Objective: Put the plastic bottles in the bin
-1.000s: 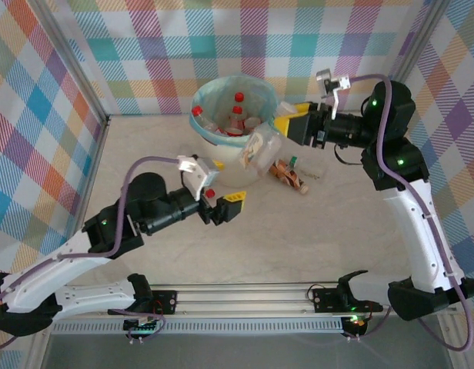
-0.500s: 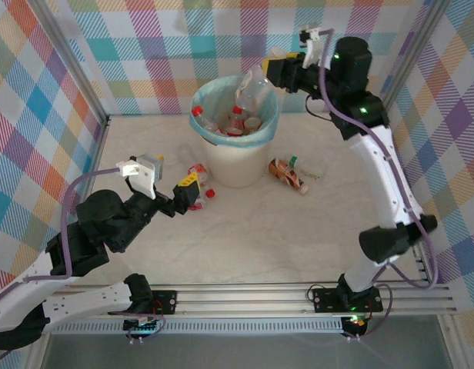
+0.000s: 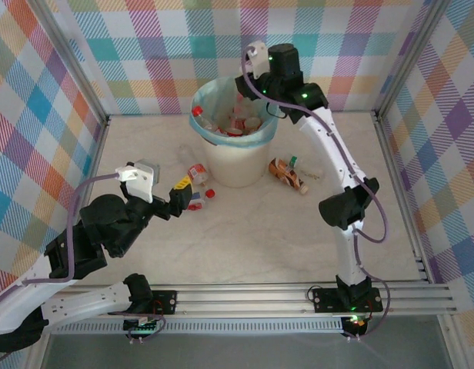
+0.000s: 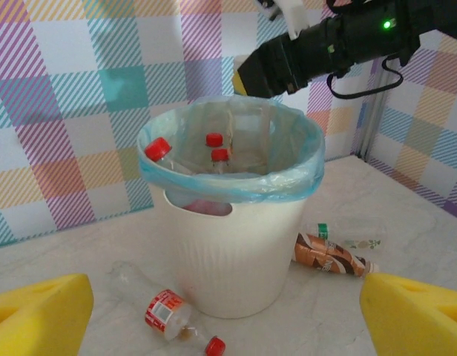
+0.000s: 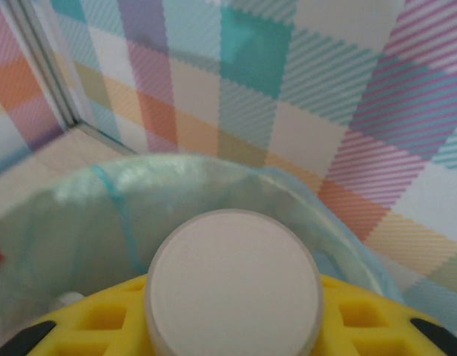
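The white-capped bottle [image 5: 234,285] still has its cap above the bin's rim. I will next lower my right gripper into the lined opening of the cream bin and let go of the bottle there.
The cream bin [image 3: 235,163] with its light blue liner [image 5: 102,215] stands at the back middle of the table, and several red-capped plastic bottles [image 4: 214,148] lie inside. My right gripper [image 3: 251,91] hangs over the bin's far rim, shut on a white-capped bottle [image 5: 234,285] held between its yellow fingers [image 5: 362,322]. A red-labelled bottle [image 4: 165,315] lies on the table at the bin's left foot. Just short of it, my left gripper [image 4: 227,319] is open and holds nothing; it faces the bin wall [image 4: 236,252]. In the top view the left gripper [image 3: 183,192] sits left of the bin.
A brown-labelled bottle [image 3: 287,173] and a clear green-capped one [image 3: 308,169] lie on the table right of the bin. Checked walls and metal frame posts close in the back and both sides. A rail [image 3: 245,296] runs along the near edge.
My right arm has swung left and down, carrying its bottle from beside the bin to over its far rim. The left arm has drawn back to the left, and its jaws have spread slightly wider.
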Motion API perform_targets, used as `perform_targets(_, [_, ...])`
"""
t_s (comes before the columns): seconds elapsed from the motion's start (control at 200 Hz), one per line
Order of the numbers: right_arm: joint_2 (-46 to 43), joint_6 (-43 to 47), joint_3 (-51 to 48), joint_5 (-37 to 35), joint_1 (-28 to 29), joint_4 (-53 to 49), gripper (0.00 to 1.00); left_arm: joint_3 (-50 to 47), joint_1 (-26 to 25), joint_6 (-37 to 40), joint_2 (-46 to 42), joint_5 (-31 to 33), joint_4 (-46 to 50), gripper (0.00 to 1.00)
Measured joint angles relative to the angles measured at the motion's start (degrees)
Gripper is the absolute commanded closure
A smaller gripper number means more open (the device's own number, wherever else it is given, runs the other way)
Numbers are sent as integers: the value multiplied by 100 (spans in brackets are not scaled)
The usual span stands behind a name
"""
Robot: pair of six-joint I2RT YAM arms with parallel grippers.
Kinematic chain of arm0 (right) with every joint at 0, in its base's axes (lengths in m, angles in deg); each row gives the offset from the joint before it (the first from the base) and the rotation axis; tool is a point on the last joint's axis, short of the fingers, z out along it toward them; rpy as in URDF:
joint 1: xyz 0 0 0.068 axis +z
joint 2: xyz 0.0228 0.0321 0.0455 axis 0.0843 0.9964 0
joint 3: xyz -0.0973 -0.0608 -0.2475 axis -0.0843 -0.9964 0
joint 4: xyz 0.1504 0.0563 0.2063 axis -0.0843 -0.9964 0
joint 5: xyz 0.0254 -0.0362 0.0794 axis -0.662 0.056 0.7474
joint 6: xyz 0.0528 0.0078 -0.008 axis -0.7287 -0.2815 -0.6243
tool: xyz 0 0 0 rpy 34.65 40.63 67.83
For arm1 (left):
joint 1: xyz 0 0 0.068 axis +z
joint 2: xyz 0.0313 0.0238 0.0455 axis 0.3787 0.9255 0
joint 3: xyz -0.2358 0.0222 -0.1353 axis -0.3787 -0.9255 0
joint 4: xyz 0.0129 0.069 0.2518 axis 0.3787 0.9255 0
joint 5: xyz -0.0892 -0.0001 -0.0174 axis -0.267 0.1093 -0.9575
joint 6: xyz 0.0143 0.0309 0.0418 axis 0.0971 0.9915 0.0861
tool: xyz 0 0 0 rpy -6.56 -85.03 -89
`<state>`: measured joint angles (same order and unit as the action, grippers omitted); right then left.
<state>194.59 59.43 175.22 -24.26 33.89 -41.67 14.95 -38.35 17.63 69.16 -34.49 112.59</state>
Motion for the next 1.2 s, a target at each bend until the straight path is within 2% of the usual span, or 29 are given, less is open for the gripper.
perform_targets(0.62, [586,177,-164,-177,-20,269,65,-144,0,-149,-114,70,136,7])
perform_targets(0.795, [586,72,-164,-140,-20,269,49,-149,4,-175,-155,125,168,7])
perform_targets(0.98, [535,-284,-286,505,-26,116,31,-151,4,-197,-153,155,170,7])
perform_targets(1.2, [-214,-826,-542,1631,-20,245,31,-151,4,-236,-92,155,168,6])
